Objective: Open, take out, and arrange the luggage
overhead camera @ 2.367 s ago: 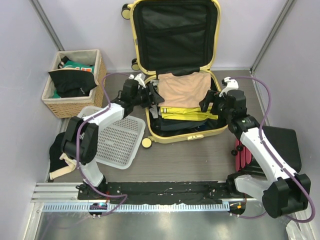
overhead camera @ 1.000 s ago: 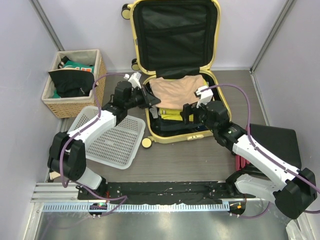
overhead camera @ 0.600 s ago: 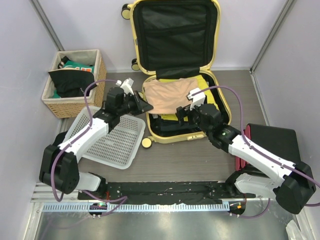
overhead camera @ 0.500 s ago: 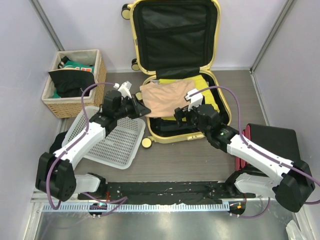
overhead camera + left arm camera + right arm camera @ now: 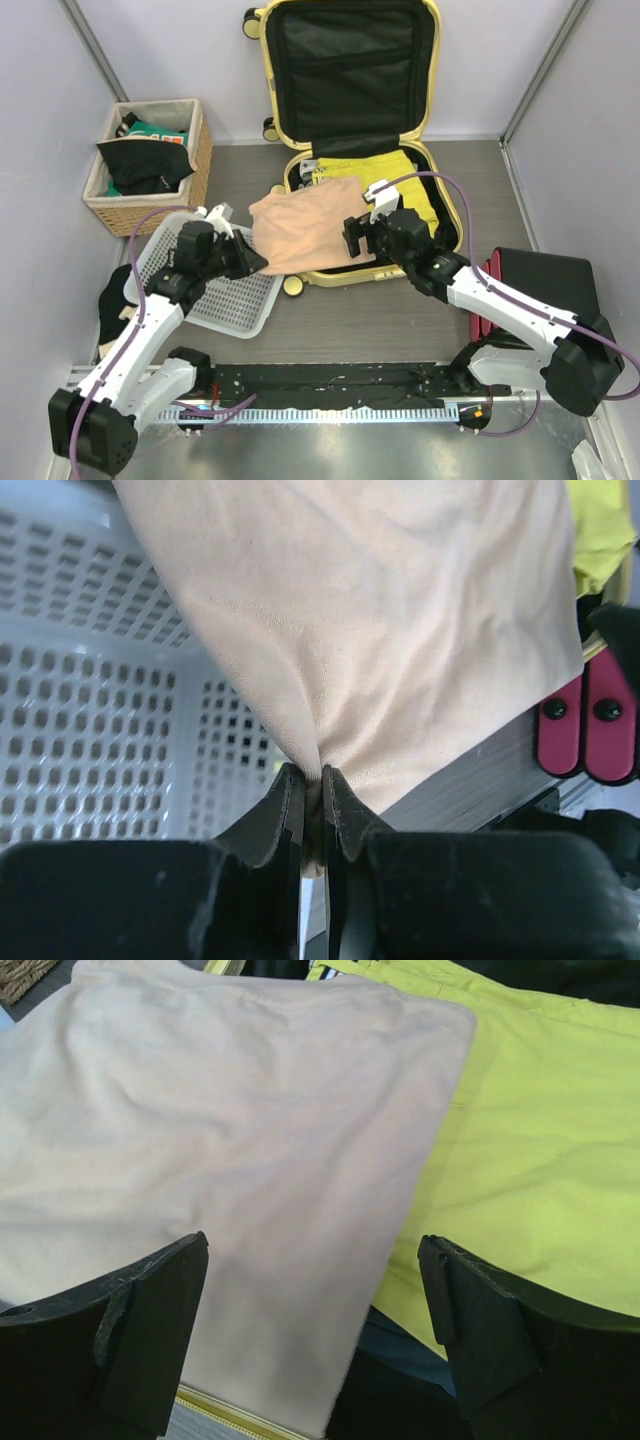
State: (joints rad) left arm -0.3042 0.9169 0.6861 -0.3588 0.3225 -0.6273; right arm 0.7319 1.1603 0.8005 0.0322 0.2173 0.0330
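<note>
I will next bring my right gripper down onto the beige garment's free edge (image 5: 366, 256) (image 5: 361, 1308) below its open fingers, because my left gripper holds only the opposite corner.
The pale-yellow luggage (image 5: 432, 60) lies open at the back, its black-lined lid propped up. A folded beige garment (image 5: 305, 225) drapes over its front-left rim toward the white tray (image 5: 215, 290). My left gripper (image 5: 252, 262) is shut on the beige garment's (image 5: 400, 610) corner, pinched between the fingertips (image 5: 288, 800). My right gripper (image 5: 352, 232) hovers open over the garment's right edge, with the beige cloth (image 5: 220, 1150) and a lime-yellow garment (image 5: 540, 1130) below it. The lime-yellow garment (image 5: 410, 180) stays inside the case.
A wicker basket (image 5: 190, 170) with dark and green clothes stands back left. A black hard case with red edge (image 5: 560, 290) lies at the right. Dark cloth (image 5: 112, 310) lies left of the tray. Grey walls enclose both sides.
My left gripper has pulled the beige garment left and toward me, out over the suitcase rim to the tray. The right gripper followed leftward, still open.
</note>
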